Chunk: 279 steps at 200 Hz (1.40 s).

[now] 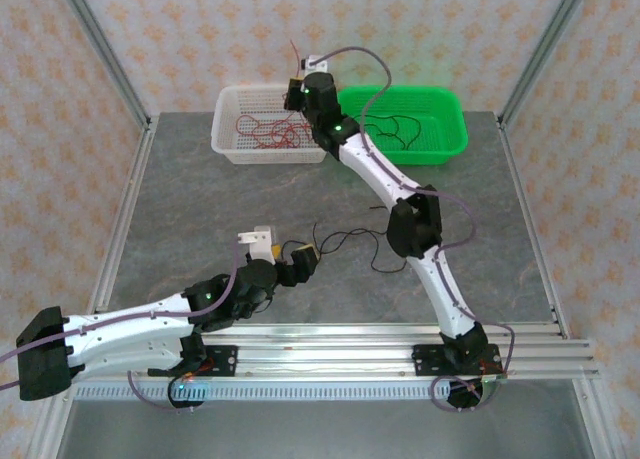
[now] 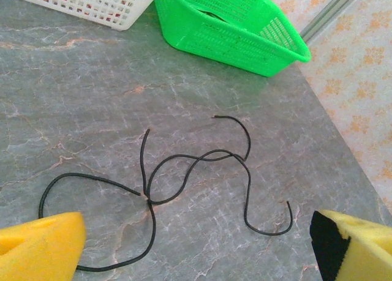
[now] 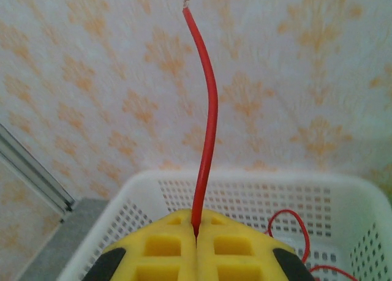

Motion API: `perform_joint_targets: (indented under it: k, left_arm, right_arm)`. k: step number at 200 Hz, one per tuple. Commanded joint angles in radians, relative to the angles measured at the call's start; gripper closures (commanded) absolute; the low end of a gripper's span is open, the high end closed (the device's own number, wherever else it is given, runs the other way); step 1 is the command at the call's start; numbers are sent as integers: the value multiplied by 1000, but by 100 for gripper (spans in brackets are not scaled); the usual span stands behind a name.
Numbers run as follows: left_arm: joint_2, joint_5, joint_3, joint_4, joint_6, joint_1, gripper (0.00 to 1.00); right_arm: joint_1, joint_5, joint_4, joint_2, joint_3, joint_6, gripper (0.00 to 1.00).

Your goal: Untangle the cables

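My right gripper should first release the red cable over the white basket (image 1: 228, 151).
Tangled black cables (image 2: 184, 171) lie on the grey table, crossing each other at one knot-like point; from above, the same black cables (image 1: 345, 241) sit just right of my left gripper (image 1: 287, 251). That left gripper (image 2: 196, 256) hangs wide open just short of them, holding nothing. My right gripper (image 1: 296, 91) is raised over the white basket (image 1: 228, 151) and is shut on a red cable (image 3: 208, 122), which sticks up from the closed right gripper (image 3: 196, 229). More red cables (image 1: 270, 131) lie in the white basket.
A green basket (image 1: 450, 139) to the right of the white one holds black cables (image 1: 400, 129). Both baskets stand at the table's far edge. Papered walls and metal frame posts enclose the table. The right arm (image 1: 400, 194) reaches diagonally across the middle.
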Motion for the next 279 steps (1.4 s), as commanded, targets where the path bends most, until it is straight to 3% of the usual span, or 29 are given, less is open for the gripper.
perform_joint_targets:
  k: [1,29,45,72,126,144,198,225,279]
  left_arm:
    - [-6,-10,8,-39,-19,-10,5]
    - [-9,-13,8,-54,-25,-10,5]
    - [-6,-14,11,-60,-28,-10,5]
    - [0,-14,16,-68,-36,-11,6]
    - [34,-10,37,-84,-58,-17,7]
    - [57,-12,47,-96,-72,-19,7]
    - [181,-56,103,-155,-90,-20,10]
    - [254,-86,137,-158,-77,-4,15]
    - [319,22,143,-72,1,133,22]
  right_arm:
    - [-2,12,-4,42,29,20,100]
    - [-2,15,-57,90,27,27,100]
    - [-2,19,-94,104,27,26,92]
    - [-2,23,-162,104,29,17,66]
    - [-2,44,-249,28,24,-22,23]
    - [-2,57,-282,-5,19,-29,17]
    - [-2,74,-359,-185,-134,12,17]
    - [-2,45,-320,-336,-346,48,19]
    - [-1,-5,-163,-651,-798,106,21]
